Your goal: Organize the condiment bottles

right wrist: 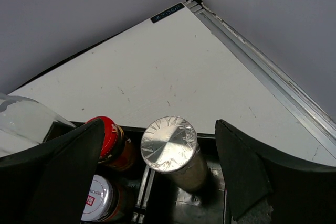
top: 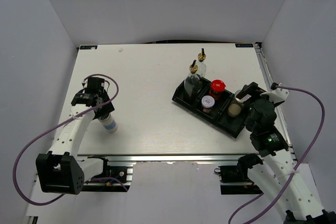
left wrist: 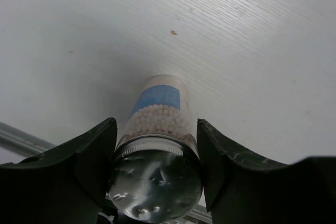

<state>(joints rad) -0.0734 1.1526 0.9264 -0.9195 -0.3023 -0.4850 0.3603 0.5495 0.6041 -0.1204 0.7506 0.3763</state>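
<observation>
Next, my left gripper lifts the white blue-banded bottle, crosses to the right in the top view and lowers to release it in the tray's near corner, which stands empty.
My left gripper is shut on the white blue-banded bottle at the table's near left; in the left wrist view its fingers press both sides of the silver cap. The black tray holds a glass bottle with a gold pourer, the red-capped jar, the white-lidded jar and the silver-lidded jar. A second glass bottle stands in the tray, at its back. My right gripper is open, its fingers wide apart on either side of the silver-lidded jar.
Grey walls enclose the table on three sides. A metal rail runs along the table's right edge close to the tray. The left arm's cable loops out past the left edge.
</observation>
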